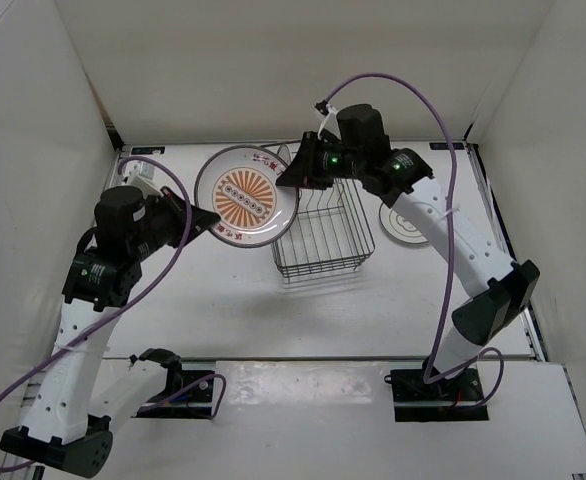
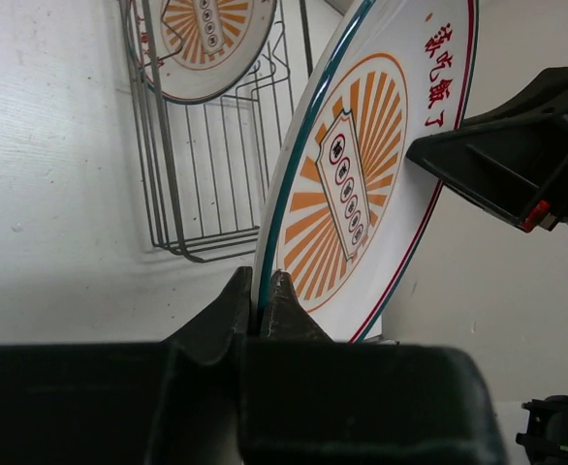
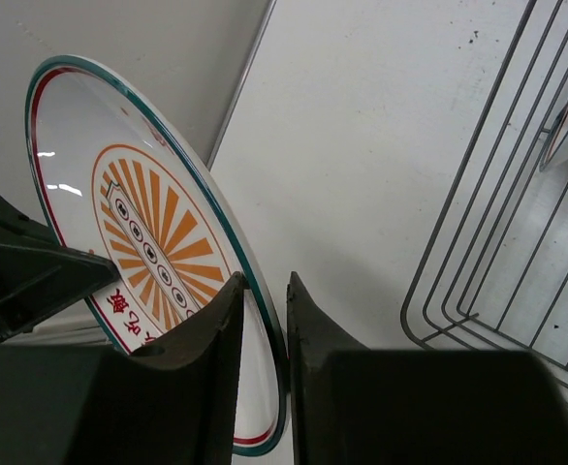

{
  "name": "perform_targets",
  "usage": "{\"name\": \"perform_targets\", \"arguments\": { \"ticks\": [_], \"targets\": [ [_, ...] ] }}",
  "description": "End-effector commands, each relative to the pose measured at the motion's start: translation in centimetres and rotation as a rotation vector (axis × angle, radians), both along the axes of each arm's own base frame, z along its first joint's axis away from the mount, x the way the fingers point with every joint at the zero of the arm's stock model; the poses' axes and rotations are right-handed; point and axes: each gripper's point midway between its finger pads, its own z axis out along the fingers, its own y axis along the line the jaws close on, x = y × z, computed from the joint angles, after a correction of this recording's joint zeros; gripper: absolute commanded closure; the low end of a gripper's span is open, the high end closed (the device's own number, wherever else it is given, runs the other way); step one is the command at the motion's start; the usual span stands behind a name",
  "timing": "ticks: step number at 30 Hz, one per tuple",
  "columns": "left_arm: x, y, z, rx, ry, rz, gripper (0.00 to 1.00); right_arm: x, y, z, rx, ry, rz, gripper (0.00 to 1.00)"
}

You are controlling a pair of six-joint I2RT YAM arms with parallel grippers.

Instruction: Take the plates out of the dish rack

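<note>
I need to carry the plate away from the rack and down with my left gripper next, and release the plate's rim there. The bare tabletop lies below between rack [image 1: 323, 240] and wall.
A white plate with an orange sunburst centre [image 1: 246, 197] hangs above the table, left of the dark wire dish rack [image 1: 323, 240]. My left gripper [image 1: 210, 220] is shut on its left rim; the left wrist view shows the fingers [image 2: 261, 281] pinching the plate [image 2: 362, 174]. My right gripper [image 1: 291, 178] straddles the opposite rim, and its jaws [image 3: 265, 281] stand apart around the plate [image 3: 148, 242]. A second sunburst plate [image 2: 202, 39] stands in the rack [image 2: 216, 174] and also shows in the right wrist view [image 3: 567, 126]. The grey-patterned plate [image 1: 405, 225] lies flat on the table, right of the rack.
White enclosure walls stand at the left, back and right. The right arm reaches over the rack's far end. The arm bases sit on a raised white ledge [image 1: 303, 385] at the near edge.
</note>
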Motion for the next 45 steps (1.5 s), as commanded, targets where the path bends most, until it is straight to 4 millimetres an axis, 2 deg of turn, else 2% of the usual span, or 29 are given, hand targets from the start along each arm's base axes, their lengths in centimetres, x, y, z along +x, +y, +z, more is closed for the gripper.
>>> {"name": "perform_targets", "arguments": {
  "ticks": [1,4,6,7,8,9,10,11,12,13,14,15,17,18,19,20,21,22,24,25,26,27,28,30,36,39,40,42,45],
  "targets": [
    [1.0,0.4,-4.0,0.155,0.035,-0.021,1.0,-4.2,3.5,1.2,0.097,0.086,0.137,1.0],
    [1.3,0.9,-4.2,0.167,0.038,0.005,1.0,-4.6,3.8,-1.0,0.076,0.177,0.14,1.0],
    [1.6,1.6,-4.2,0.2,0.032,0.038,1.0,-4.9,3.7,-2.4,0.055,0.213,0.146,0.94],
    [1.8,2.1,-4.4,0.231,0.026,0.056,1.0,-5.0,3.5,-3.0,0.04,0.226,0.147,0.87],
    [2.1,2.4,-4.3,0.262,0.009,0.056,1.0,-5.0,3.4,-3.1,0.031,0.231,0.147,0.62],
    [2.5,2.7,-4.4,0.286,0.005,0.068,1.0,-5.3,2.6,-4.3,-0.02,0.274,0.139,0.54],
    [3.3,3.6,-4.3,0.331,0.005,0.111,1.0,-4.6,2.4,-3.3,-0.024,0.24,0.128,0.47],
    [4.4,4.6,-3.7,0.388,-0.01,0.151,1.0,-4.0,2.0,-3.7,-0.046,0.249,0.114,0.42],
    [5.2,5.8,-3.4,0.438,-0.01,0.211,1.0,-4.0,0.9,-4.5,-0.098,0.28,0.104,0.35],
    [6.4,6.8,-2.2,0.485,-0.016,0.247,1.0,-3.6,0.0,-3.9,-0.131,0.274,0.071,0.32],
    [7.9,9.3,-3.6,0.517,0.074,0.32,1.0,-3.9,-0.9,-4.4,-0.175,0.28,0.072,0.3],
    [8.4,9.5,-1.8,0.426,0.084,0.301,1.0,-3.1,-2.0,-4.5,-0.194,0.277,0.037,0.27],
    [11.6,18.2,-4.3,0.125,0.244,0.574,1.0,-3.8,-3.6,-3.9,-0.206,0.258,0.023,0.27],
    [13.1,18.0,-3.7,0.028,0.196,0.526,1.0,-3.5,-4.5,-3.5,-0.195,0.249,0.006,0.27],
    [14.2,20.1,-3.9,0.026,0.179,0.559,1.0,-3.9,-5.1,-3.7,-0.188,0.234,0.0,0.24],
    [15.7,20.9,-5.0,0.03,0.203,0.56,1.0,-4.2,-5.9,-2.5,-0.164,0.199,-0.012,0.23],
    [16.6,20.8,-1.6,0.034,0.143,0.529,1.0,-4.5,-6.5,-3.6,-0.178,0.223,-0.019,0.23],
    [17.7,21.0,-3.0,0.022,0.193,0.514,1.0,-4.8,-7.1,-2.5,-0.158,0.184,-0.029,0.23],
    [18.7,20.1,-3.0,-0.022,0.175,0.458,1.0,-5.1,-7.8,-1.9,-0.137,0.156,-0.052,0.23],
    [18.3,19.7,-6.0,-0.061,0.244,0.464,1.0,-5.7,-8.7,-2.7,-0.143,0.166,-0.067,0.23],
    [18.4,19.8,-5.5,-0.068,0.2,0.47,1.0,-5.6,-8.7,-2.7,-0.132,0.157,-0.075,0.23],
    [18.7,19.5,-5.8,-0.086,0.177,0.446,1.0,-5.8,-8.8,-4.1,-0.139,0.195,-0.09,0.23],
    [18.2,19.3,-8.1,-0.094,0.228,0.443,1.0,-5.9,-9.4,-3.3,-0.119,0.173,-0.104,0.23],
    [18.0,19.0,-9.5,-0.093,0.251,0.421,1.0,-6.0,-9.5,-3.8,-0.118,0.18,-0.115,0.23],
    [16.4,17.7,-17.3,-0.104,0.365,0.377,1.0,-6.8,-11.0,-4.2,-0.172,0.18,-0.123,0.23],
    [15.9,17.3,-19.6,-0.09,0.421,0.361,1.0,-7.2,-11.8,-4.2,-0.186,0.17,-0.136,0.23],
    [15.8,17.1,-21.0,-0.085,0.464,0.355,1.0,-7.3,-12.1,-4.2,-0.19,0.164,-0.149,0.23],
    [15.6,16.4,-21.9,-0.066,0.484,0.326,1.0,-7.8,-12.7,-4.0,-0.184,0.149,-0.163,0.23],
    [14.8,16.1,-24.4,-0.04,0.579,0.299,1.0,-8.5,-13.8,-4.3,-0.188,0.146,-0.21,0.23]
  ]
}}
